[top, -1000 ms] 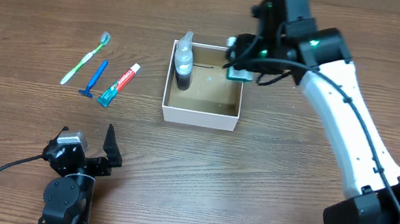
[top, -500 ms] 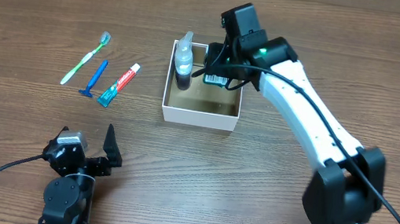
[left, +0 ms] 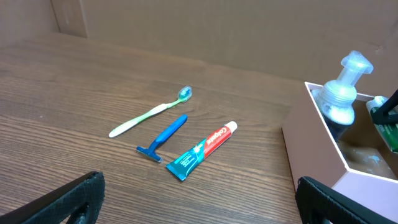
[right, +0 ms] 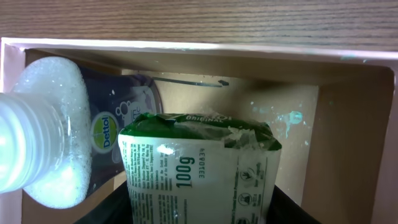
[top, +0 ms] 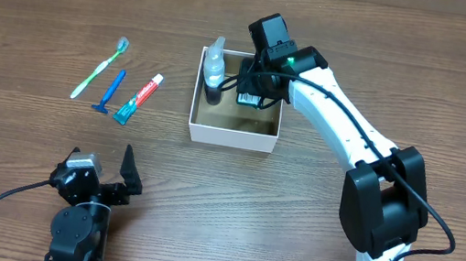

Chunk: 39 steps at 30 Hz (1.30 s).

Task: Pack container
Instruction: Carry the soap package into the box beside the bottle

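Note:
A spot on the container's brown bottom is free, so my right gripper should next move down and a little toward the pump bottle [top: 214,70] and let go of the soap packet there beside it.
The container [top: 232,133] is a square white box with a brown floor at the table's middle; it also shows in the left wrist view [left: 311,158] and the right wrist view [right: 348,124]. A clear pump bottle [top: 214,70] stands in its left side [right: 43,134]. My right gripper [top: 253,92] is shut on a green-and-white soap packet [right: 199,168] and holds it inside the container, beside the bottle. My left gripper [top: 101,177] is open and empty near the front edge, far from the container.
A green toothbrush [top: 100,67], a blue razor [top: 110,91] and a toothpaste tube [top: 139,98] lie on the table left of the container; they also show in the left wrist view: toothbrush [left: 149,112], razor [left: 163,137], tube [left: 202,150].
My right gripper has moved left and down with the soap packet, from the container's right rim to inside it. The left arm has not moved.

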Available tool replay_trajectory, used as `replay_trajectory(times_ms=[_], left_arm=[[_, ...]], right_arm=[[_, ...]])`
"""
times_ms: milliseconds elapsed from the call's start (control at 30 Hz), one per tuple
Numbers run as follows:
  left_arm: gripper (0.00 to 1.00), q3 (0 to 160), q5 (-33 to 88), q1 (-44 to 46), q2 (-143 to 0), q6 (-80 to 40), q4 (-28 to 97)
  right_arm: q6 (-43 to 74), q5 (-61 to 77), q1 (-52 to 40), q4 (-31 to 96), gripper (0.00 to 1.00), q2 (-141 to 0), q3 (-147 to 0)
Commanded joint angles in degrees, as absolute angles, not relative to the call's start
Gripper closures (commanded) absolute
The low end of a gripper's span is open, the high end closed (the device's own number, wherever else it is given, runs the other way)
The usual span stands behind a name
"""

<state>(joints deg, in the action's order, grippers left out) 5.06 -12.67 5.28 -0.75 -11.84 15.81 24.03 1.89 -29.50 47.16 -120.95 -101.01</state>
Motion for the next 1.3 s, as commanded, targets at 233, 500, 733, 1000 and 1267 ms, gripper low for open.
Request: replay_trajectory(times_ms=[233,500,733,1000,1267], left_arm=[[0.0,4.97,-13.06,5.67,-0.25,-11.57,15.79],[0.0,4.97,-13.06,5.67,-0.25,-11.57,15.79],[0.0,4.97,-13.06,5.67,-0.25,-11.57,15.79],[0.0,4.97,-13.06,5.67,-0.25,-11.57,15.79],[0.0,4.97,-13.06,5.67,-0.25,-11.57,15.81]], right_arm=[[24.51,0.47,-29.3,45.45,0.59,-122.32,-101.19],[24.47,0.45,-29.3,43.77,0.59,-124.49,-101.19],[24.47,0.43,-29.3,42.63,0.59,-125.47,-101.19],[24.49,0.49,-29.3,42.59,0.59,-128.53,-101.19],[24.43,0.45,-29.19,42.19,0.4,-128.57,-101.19]])
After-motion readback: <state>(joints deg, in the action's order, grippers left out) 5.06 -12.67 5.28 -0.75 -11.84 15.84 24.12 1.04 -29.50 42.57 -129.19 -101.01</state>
